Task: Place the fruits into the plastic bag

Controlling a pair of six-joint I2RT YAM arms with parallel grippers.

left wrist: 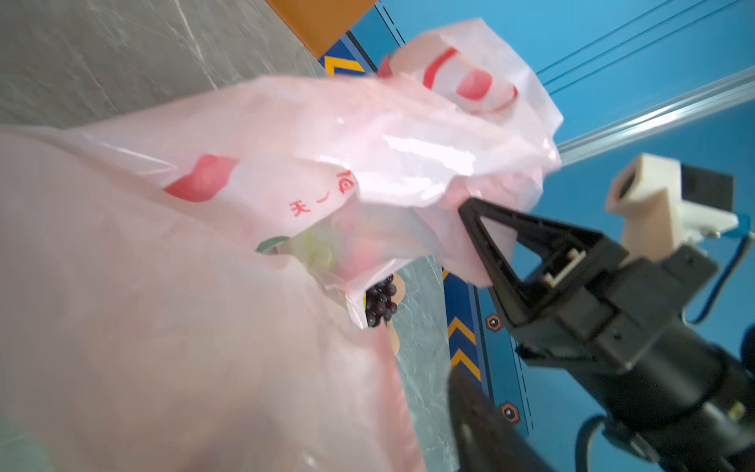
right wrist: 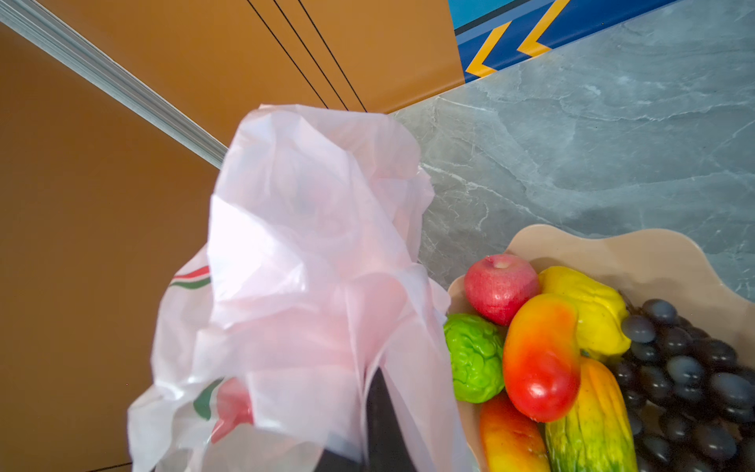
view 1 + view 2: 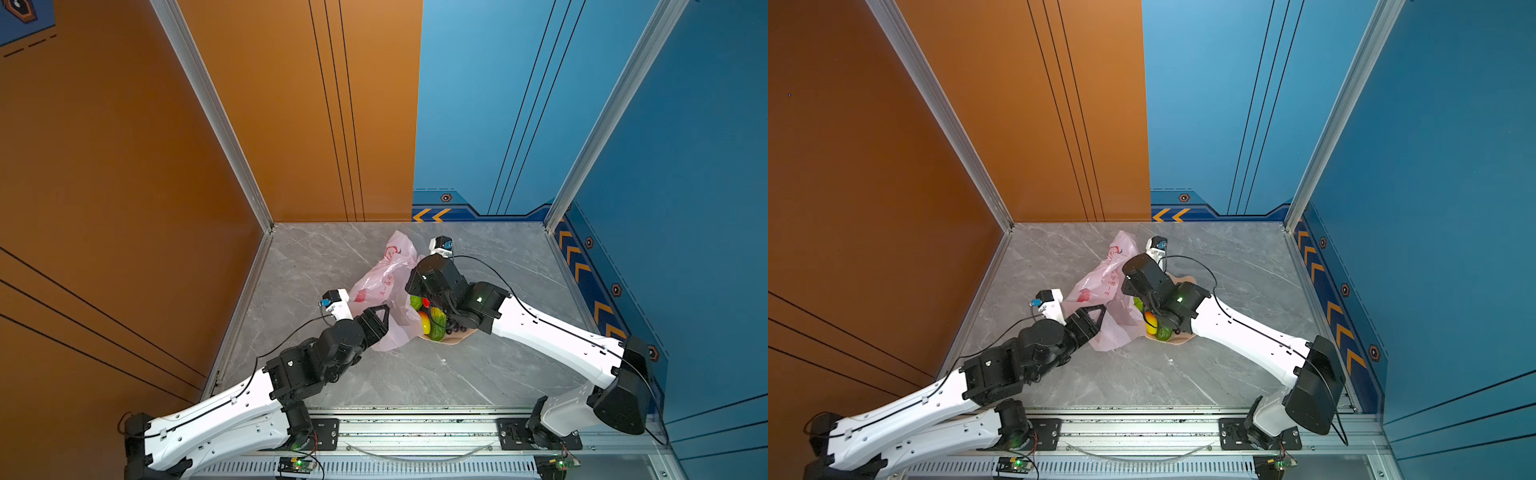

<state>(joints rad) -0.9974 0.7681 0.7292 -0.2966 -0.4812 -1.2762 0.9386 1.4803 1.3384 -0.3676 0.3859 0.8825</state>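
The bowl's bag-side rim [image 2: 468, 425] is below and back of my right gripper. I will next tilt the gripper down, lower it back over that rim and let go of the fold of the bag.
The pale-pink plastic bag [image 3: 388, 278] [image 3: 1104, 278] lies crumpled mid-table between both arms. My right gripper [image 2: 374, 376] is shut on a fold of the bag's edge and lifts it; the left wrist view shows its tip [image 1: 470, 210] in the film. My left gripper [image 3: 386, 318] stands open at the bag's near side with film between its jaws; only one finger [image 1: 482, 421] shows in the left wrist view. The fruits [image 3: 428, 318] sit in a peach bowl [image 2: 653, 253]: red apple [image 2: 500, 288], green round fruit [image 2: 474, 357], mango [image 2: 541, 355], grape bunch [image 2: 686, 367], cucumber shape [image 2: 592, 425].
The bowl [image 3: 451, 341] sits right of the bag, partly under my right wrist. Orange and blue walls close the grey marble table at the back and sides. A metal rail [image 3: 415, 432] runs along the front edge.
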